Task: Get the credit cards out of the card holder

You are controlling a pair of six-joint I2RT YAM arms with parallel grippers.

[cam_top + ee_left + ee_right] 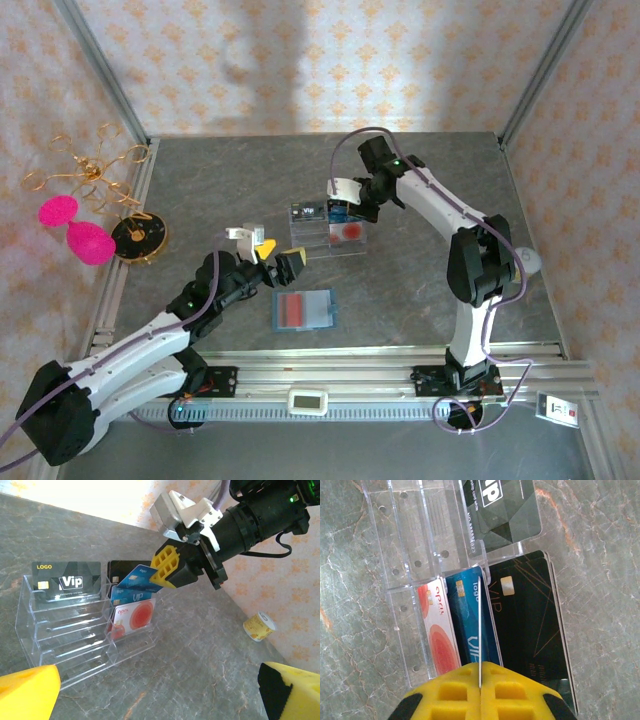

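Observation:
The blue credit card (479,630) hangs edge-on above the blue VIP card's slot, so I will lower my right gripper to that slot and release it there next.
The teal-blue card holder (302,309) lies open on the table in front of my left gripper (278,258) (160,692), with a reddish patch on its inner face. That gripper is open and holds nothing. My right gripper (346,207) (167,571) (480,686) is shut on a blue credit card (136,578) (479,630) and holds it edge-on just above the clear tray (310,238) (60,645) (405,545). In the tray stand a pale card with red print (132,617) (440,635), a blue VIP card (131,597) (465,625), a black card (530,625) and a black Vip card (67,582) (502,510).
A gold wire ornament with pink pieces (75,225) and a black-and-gold disc (140,237) sit at the left edge. A small yellow-and-white roll (259,626) lies right of the tray. An aluminium rail (380,375) runs along the near edge.

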